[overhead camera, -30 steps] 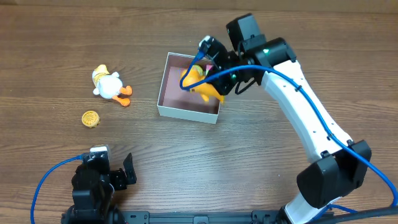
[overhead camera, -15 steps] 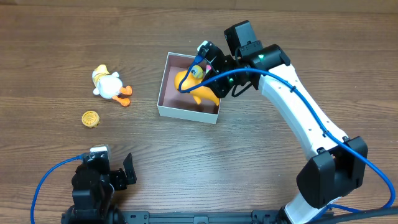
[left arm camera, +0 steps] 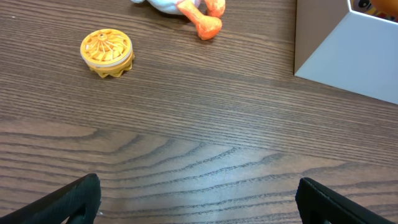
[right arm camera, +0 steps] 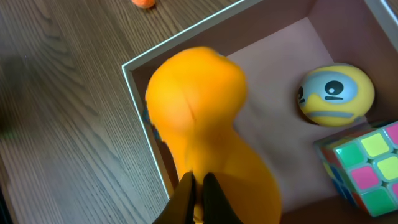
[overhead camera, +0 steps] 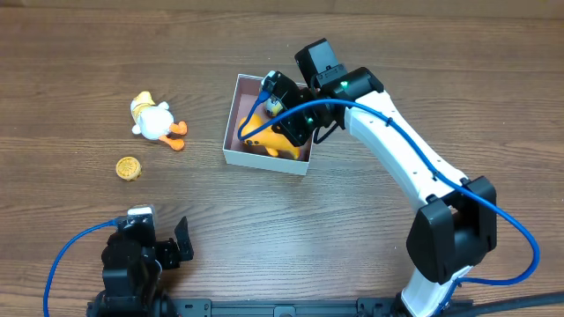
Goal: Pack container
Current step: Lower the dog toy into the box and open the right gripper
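Note:
The near side of the box is below my right gripper, so next I need to bring the gripper down into it and open to release the soft orange toy (overhead camera: pixel 264 135).
The container (overhead camera: pixel 231 145) is a white-walled square box with a pinkish interior at the table's middle; its wall also shows in the left wrist view (left arm camera: pixel 348 56). My right gripper (overhead camera: pixel 284 123) is shut on a soft orange toy (overhead camera: pixel 264 135) and holds it low over the near side of the box, seen close up in the right wrist view (right arm camera: pixel 205 143). A yellow face ball (right arm camera: pixel 336 93) and a colour cube (right arm camera: pixel 367 168) lie inside the box (right arm camera: pixel 186 46). A white duck toy (overhead camera: pixel 154 119) and a small yellow disc (overhead camera: pixel 129 167) lie on the table at left. My left gripper (left arm camera: pixel 199 202) is open and empty.
The disc (left arm camera: pixel 107 52) and the duck's orange feet (left arm camera: pixel 202 15) lie ahead of the left gripper. The left arm rests at the table's front left edge (overhead camera: pixel 141 255). Blue cables run along both arms.
My right gripper has moved left and down with the orange toy, from above the box's right side to just over its near side. The left arm has not moved.

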